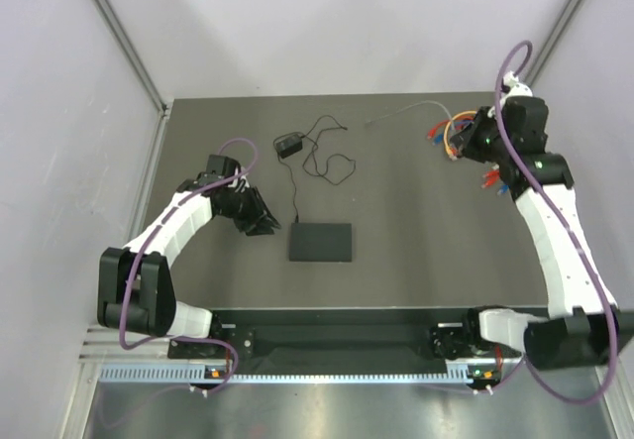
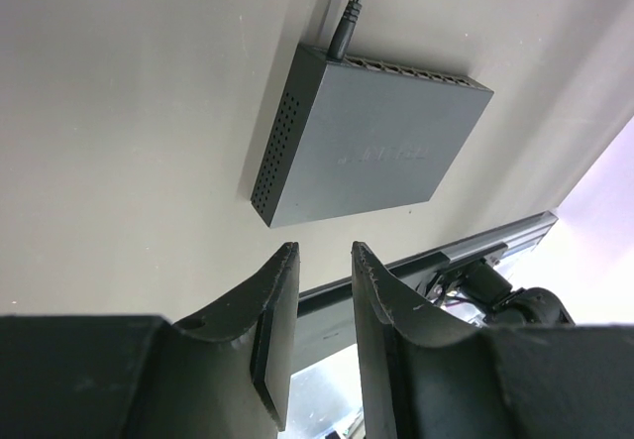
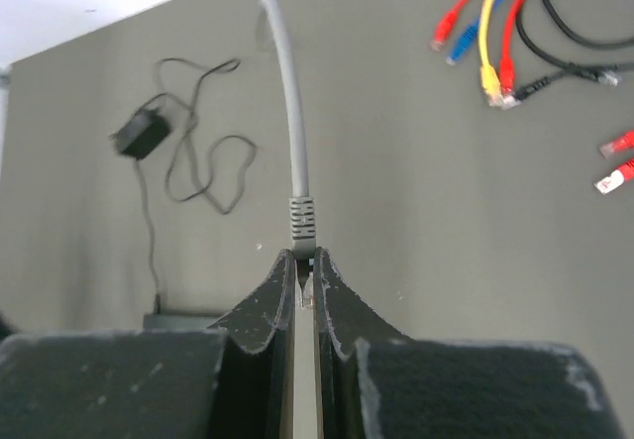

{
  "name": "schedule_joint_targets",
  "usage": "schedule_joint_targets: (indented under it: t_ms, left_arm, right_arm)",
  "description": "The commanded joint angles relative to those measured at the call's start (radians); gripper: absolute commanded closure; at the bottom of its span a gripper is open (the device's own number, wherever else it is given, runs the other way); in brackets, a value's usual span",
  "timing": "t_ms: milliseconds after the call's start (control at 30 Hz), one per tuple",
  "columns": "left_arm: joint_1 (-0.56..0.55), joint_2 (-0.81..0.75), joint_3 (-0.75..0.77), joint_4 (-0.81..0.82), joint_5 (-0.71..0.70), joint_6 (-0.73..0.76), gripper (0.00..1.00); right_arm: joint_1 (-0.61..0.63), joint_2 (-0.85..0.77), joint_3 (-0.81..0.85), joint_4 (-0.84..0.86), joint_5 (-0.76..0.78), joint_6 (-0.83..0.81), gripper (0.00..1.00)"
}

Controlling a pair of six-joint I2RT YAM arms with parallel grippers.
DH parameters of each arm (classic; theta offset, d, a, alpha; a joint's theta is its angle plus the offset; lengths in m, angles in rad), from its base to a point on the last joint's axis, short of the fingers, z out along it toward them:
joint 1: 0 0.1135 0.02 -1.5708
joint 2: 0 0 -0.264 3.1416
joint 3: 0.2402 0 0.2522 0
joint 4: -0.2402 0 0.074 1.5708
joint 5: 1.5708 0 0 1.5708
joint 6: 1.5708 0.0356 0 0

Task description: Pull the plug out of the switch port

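The right gripper moves toward the tabletop beside the coloured patch cables next and releases the plug there, since the grey plug [image 3: 303, 219] is already out of the switch.
The switch [image 1: 320, 242] is a flat black box lying mid-table; in the left wrist view [image 2: 362, 147] its socket row faces away. A black power cable [image 2: 342, 33] is plugged in at its far corner. My left gripper [image 1: 260, 219] is open and empty just left of the switch, and its jaws [image 2: 325, 251] stand apart, short of the box. My right gripper [image 1: 461, 142] is at the far right, away from the switch. It [image 3: 305, 261] is shut on the grey plug [image 3: 303, 219] of a grey cable [image 3: 282, 82] that runs free across the table.
A black power adapter [image 1: 288, 145] with looped cord lies behind the switch. Several coloured patch cables [image 1: 446, 132] lie at the far right, also in the right wrist view [image 3: 495, 33]. White walls enclose the table on three sides.
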Motion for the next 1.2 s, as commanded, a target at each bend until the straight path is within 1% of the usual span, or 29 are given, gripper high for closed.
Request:
schedule_joint_targets:
  t_ms: [0, 33, 100, 167, 200, 233, 300, 400, 433, 467, 533, 633, 667, 733, 800, 833, 867, 900, 967, 1000, 1033, 1100, 1133, 1167]
  left_arm:
    - [0.005, -0.022, -0.010, 0.028, 0.017, 0.003, 0.67]
    - [0.005, -0.025, -0.013, 0.027, 0.018, 0.004, 0.67]
    - [0.005, -0.030, -0.012, 0.019, 0.020, 0.012, 0.67]
    - [0.005, -0.033, -0.016, 0.013, 0.021, 0.020, 0.67]
    - [0.005, -0.036, -0.018, 0.008, 0.021, 0.020, 0.67]
    - [0.005, -0.041, -0.018, 0.007, 0.023, 0.024, 0.67]
    - [0.005, -0.044, -0.016, -0.003, 0.023, 0.030, 0.67]
    - [0.005, -0.047, -0.009, -0.018, 0.014, 0.039, 0.67]
    - [0.005, -0.047, -0.006, -0.024, 0.009, 0.047, 0.67]
    - [0.005, -0.047, -0.004, -0.027, 0.005, 0.052, 0.67]
    - [0.005, -0.042, 0.002, -0.036, -0.005, 0.059, 0.67]
    - [0.005, -0.032, 0.008, -0.038, -0.002, 0.058, 0.66]
    - [0.005, -0.030, 0.010, -0.038, -0.002, 0.059, 0.67]
    - [0.007, -0.024, 0.013, -0.039, -0.005, 0.061, 0.67]
    - [0.005, -0.018, 0.016, -0.042, -0.005, 0.061, 0.67]
    - [0.005, -0.018, 0.017, -0.046, -0.011, 0.064, 0.67]
    - [0.005, -0.016, 0.017, -0.049, -0.011, 0.064, 0.67]
    - [0.007, -0.016, 0.016, -0.049, -0.014, 0.064, 0.67]
    - [0.005, -0.015, 0.016, -0.047, -0.017, 0.064, 0.67]
    - [0.007, -0.015, 0.013, -0.049, -0.018, 0.066, 0.67]
    - [0.005, -0.013, 0.013, -0.049, -0.018, 0.064, 0.67]
    - [0.007, -0.007, 0.008, -0.047, -0.017, 0.064, 0.67]
    - [0.007, -0.005, 0.005, -0.043, -0.015, 0.063, 0.67]
    - [0.007, -0.001, 0.004, -0.039, -0.012, 0.061, 0.66]
  right_arm:
    - [-0.064, 0.116, 0.086, 0.013, -0.010, 0.040, 1.00]
    - [-0.112, 0.152, 0.075, 0.013, -0.021, 0.044, 1.00]
    - [-0.149, 0.181, 0.057, 0.036, -0.085, 0.059, 1.00]
    - [-0.207, 0.221, 0.017, 0.056, -0.154, 0.073, 1.00]
    - [-0.253, 0.229, -0.003, 0.078, -0.170, 0.095, 1.00]
    - [-0.276, 0.244, -0.045, 0.088, -0.185, 0.105, 1.00]
    - [-0.339, 0.280, -0.078, 0.089, -0.228, 0.131, 1.00]
    - [-0.390, 0.308, -0.144, 0.073, -0.242, 0.138, 1.00]
    - [-0.403, 0.325, -0.170, 0.052, -0.231, 0.132, 1.00]
    - [-0.405, 0.337, -0.176, 0.032, -0.183, 0.121, 0.99]
    - [-0.405, 0.380, -0.188, -0.028, -0.130, 0.089, 0.95]
    - [-0.408, 0.426, -0.204, -0.040, -0.076, 0.053, 0.88]
    - [-0.407, 0.434, -0.202, -0.054, -0.037, 0.047, 0.86]
    - [-0.407, 0.460, -0.189, -0.066, -0.004, 0.020, 0.80]
    - [-0.407, 0.474, -0.173, -0.092, 0.034, -0.013, 0.63]
    - [-0.394, 0.479, -0.155, -0.100, 0.043, -0.023, 0.56]
    - [-0.382, 0.476, -0.146, -0.112, 0.069, -0.042, 0.45]
    - [-0.341, 0.471, -0.135, -0.115, 0.083, -0.051, 0.41]
    - [-0.278, 0.456, -0.087, -0.123, 0.097, -0.063, 0.39]
    - [-0.191, 0.454, -0.065, -0.144, 0.137, -0.068, 0.35]
    - [-0.142, 0.457, -0.005, -0.161, 0.184, -0.069, 0.34]
    - [-0.033, 0.466, 0.050, -0.171, 0.192, -0.062, 0.33]
    - [0.059, 0.477, 0.098, -0.160, 0.189, -0.059, 0.33]
    - [0.104, 0.486, 0.120, -0.151, 0.178, -0.059, 0.32]
